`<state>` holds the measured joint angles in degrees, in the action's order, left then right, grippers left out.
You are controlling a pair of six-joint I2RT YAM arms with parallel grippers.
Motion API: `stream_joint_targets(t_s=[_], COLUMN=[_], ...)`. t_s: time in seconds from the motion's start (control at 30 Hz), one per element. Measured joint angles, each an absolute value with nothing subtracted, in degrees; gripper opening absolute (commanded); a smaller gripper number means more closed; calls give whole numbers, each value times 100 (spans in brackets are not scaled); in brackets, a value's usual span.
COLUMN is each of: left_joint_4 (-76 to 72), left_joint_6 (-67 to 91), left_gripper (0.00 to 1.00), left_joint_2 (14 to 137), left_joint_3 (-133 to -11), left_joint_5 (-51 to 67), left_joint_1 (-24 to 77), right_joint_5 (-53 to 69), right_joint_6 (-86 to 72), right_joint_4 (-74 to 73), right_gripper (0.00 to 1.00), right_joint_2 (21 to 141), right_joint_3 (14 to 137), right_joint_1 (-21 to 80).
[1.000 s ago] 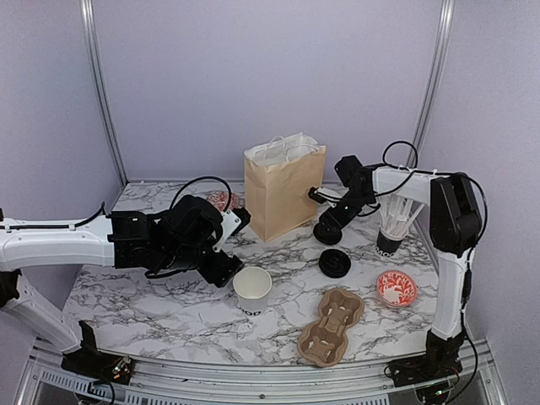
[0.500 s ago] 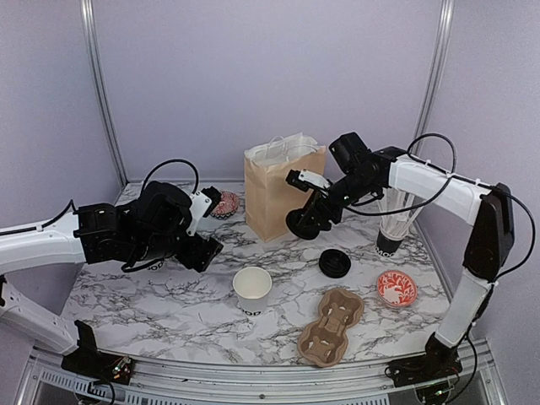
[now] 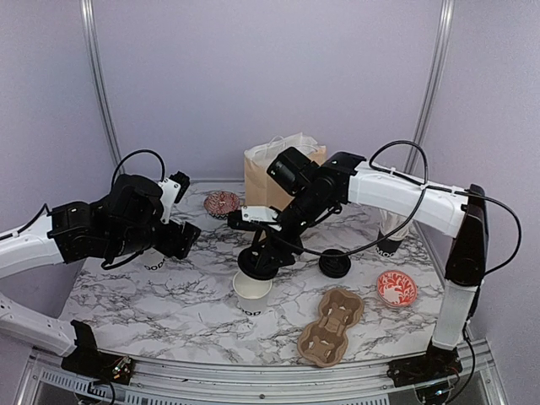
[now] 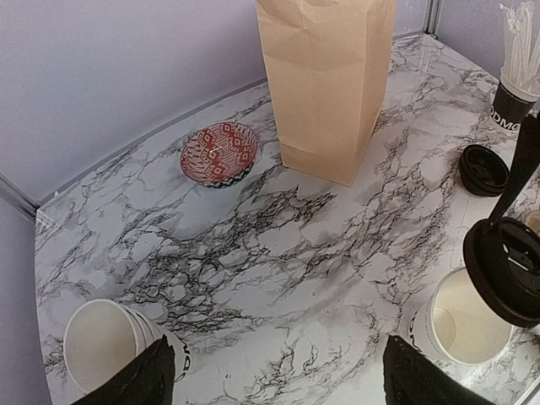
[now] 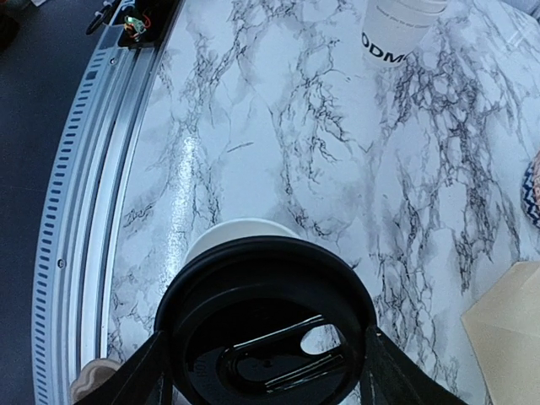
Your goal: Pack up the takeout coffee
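Note:
The right gripper lowers the lid left in the top view onto the cup's open rim (image 3: 252,286) (image 5: 240,228) next and releases it.
An open white paper cup (image 3: 253,291) stands at the middle front of the table; it also shows in the left wrist view (image 4: 468,325). My right gripper (image 3: 257,261) is shut on a black lid (image 3: 256,266) and holds it tilted just above the cup's rim. In the right wrist view the lid (image 5: 266,325) sits between my fingers (image 5: 139,380) with the cup's rim (image 5: 240,229) just beyond it. My left gripper (image 3: 187,236) is open and empty, left of the cup, over bare marble (image 4: 283,380). A stack of white cups (image 4: 101,346) stands under it.
A brown paper bag (image 3: 274,173) stands at the back, behind my right arm. Spare black lids (image 3: 335,263) lie right of the cup. A cardboard cup carrier (image 3: 331,327) lies at the front. Red-patterned bowls (image 3: 396,288) (image 3: 222,202) and a dark cup of sticks (image 3: 390,236) stand around.
My right arm carried the lid from beside the bag, left and forward, to just over the open cup. My left arm drew back to the left, away from the cup.

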<state>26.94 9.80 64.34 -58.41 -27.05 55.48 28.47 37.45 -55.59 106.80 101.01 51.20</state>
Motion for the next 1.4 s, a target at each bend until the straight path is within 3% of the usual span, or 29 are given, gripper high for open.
stream_joint_targets(t_s=[0.33,1.4], left_joint_4=[2729,2722], left_joint_6=[1074,1144], left_gripper=[86,86], left_joint_2=[6187,6134], left_joint_3=[-5655,-5336], left_joint_5=[-2709,-2703], left_joint_1=[5548,5546], right_joint_5=[2648,2432], right_joint_6=[3870,3922], right_joint_4=[-6088,-6307], right_gripper=[64,65], right_joint_2=[11485,11802], right_joint_3=[10919,10978], right_joint_1=[5363,5566])
